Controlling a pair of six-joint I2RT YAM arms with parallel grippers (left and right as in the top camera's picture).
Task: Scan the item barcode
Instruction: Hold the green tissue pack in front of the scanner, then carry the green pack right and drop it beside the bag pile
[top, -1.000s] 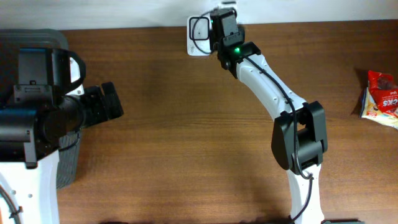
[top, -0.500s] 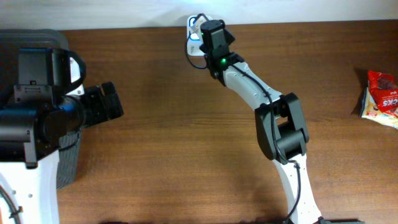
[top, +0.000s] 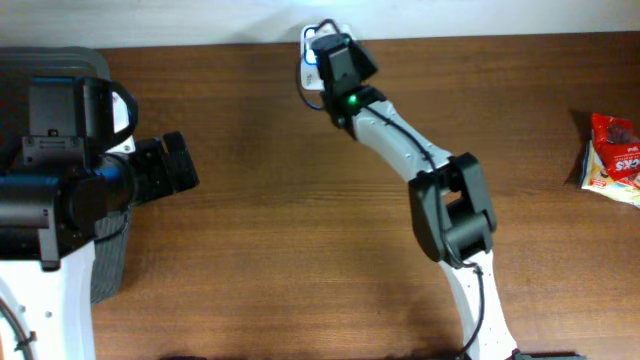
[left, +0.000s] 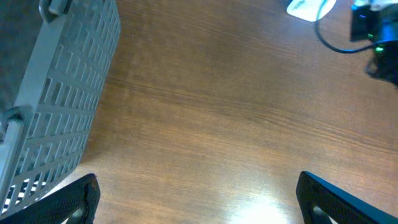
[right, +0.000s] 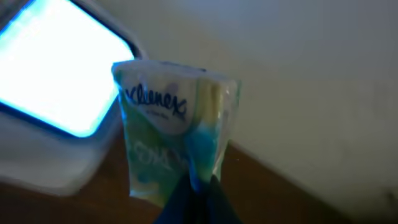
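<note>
I will swing my right gripper back from the scanner (top: 310, 45) to let go of the pack beside the red snack bag, as that spot is to its right in the overhead view.
A green and white Kleenex tissue pack (right: 174, 130) is pinched at its bottom edge by my right gripper (right: 199, 183), which is shut on it. The pack stands upright right beside the white scanner (right: 56, 93), whose window glows bright blue-white. Seen from overhead, the right gripper (top: 335, 62) is at the table's far edge over the scanner (top: 310, 45), and the wrist hides the pack. My left gripper (top: 180, 165) hovers open and empty at the left, its fingers (left: 71, 202) spread wide over bare wood.
A grey slatted basket (left: 68, 93) stands at the far left, partly under the left arm (top: 60, 190). A red snack bag (top: 612, 158) lies at the right edge. The right wrist's black cable (left: 339, 43) loops over the table near it.
The right arm dipped a little and shifted slightly, keeping the tissue pack by the scanner. The left arm stayed still.
</note>
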